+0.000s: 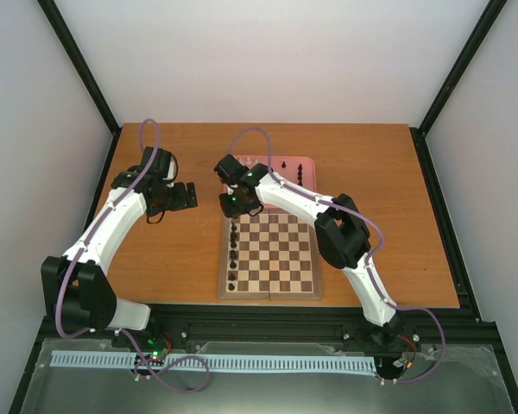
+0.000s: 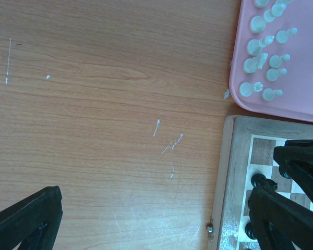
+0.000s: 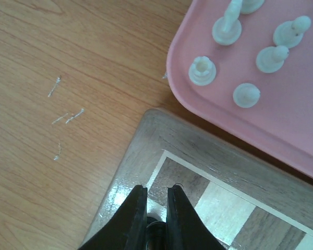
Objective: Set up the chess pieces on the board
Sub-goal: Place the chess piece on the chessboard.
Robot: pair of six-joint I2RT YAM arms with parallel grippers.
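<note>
The dark corner square (image 3: 173,176) at the black line's far end is empty, so my right gripper will lower the black piece there next and release it.
The board (image 1: 272,293) lies in front of the arms, with several black chess pieces (image 1: 234,250) in a line down its left column. My right gripper (image 1: 235,207) hangs over the board's far-left corner (image 3: 146,135). That gripper (image 3: 156,188) is shut on a black piece (image 3: 155,230), which shows dark between the fingers just above the corner square. My left gripper (image 1: 186,194) stands open over bare table to the left of the board, its fingers (image 2: 31,219) wide apart with nothing between them. Cream-white pieces (image 2: 261,52) stand in the pink tray (image 2: 302,99).
The pink tray (image 1: 306,164) sits directly behind the board, close to its far edge. It holds white pieces (image 3: 202,70) and a few black ones (image 1: 283,163). Bare wooden table (image 2: 94,104) lies left of the board. Dark frame rails run along the table's edges.
</note>
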